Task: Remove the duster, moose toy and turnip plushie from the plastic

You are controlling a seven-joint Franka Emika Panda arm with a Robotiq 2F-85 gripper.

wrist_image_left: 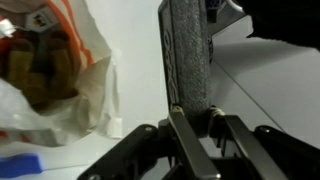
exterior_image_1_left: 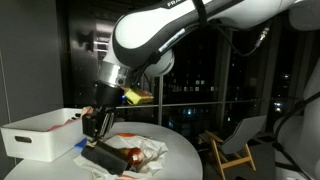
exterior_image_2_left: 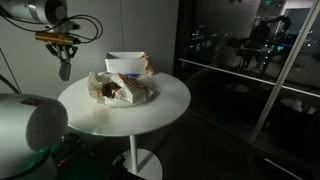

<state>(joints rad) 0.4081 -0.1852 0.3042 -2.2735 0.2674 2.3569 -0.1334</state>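
Note:
I should next lower the duster in my gripper onto the bare tabletop between the plastic and the table's edge, because that spot is clear of the bag.
My gripper (wrist_image_left: 192, 112) is shut on the duster (wrist_image_left: 186, 55), a long grey fuzzy bar that runs straight out from between the fingers. In an exterior view the gripper (exterior_image_2_left: 63, 48) hangs above the table's edge with the duster (exterior_image_2_left: 65, 69) dangling below it, off to the side of the plastic (exterior_image_2_left: 125, 88). The plastic (wrist_image_left: 75, 85) is a whitish film bag lying crumpled on the round table (exterior_image_2_left: 160, 105). A brown plush lump, the moose toy (wrist_image_left: 40, 72), shows through it. I cannot make out the turnip plushie for sure.
A white rigid tub (exterior_image_1_left: 40, 135) stands on the table behind the bag, also seen as the tub (exterior_image_2_left: 127, 63). A small blue item (wrist_image_left: 20, 163) lies beside the bag. A wooden chair (exterior_image_1_left: 235, 140) stands past the table by dark windows.

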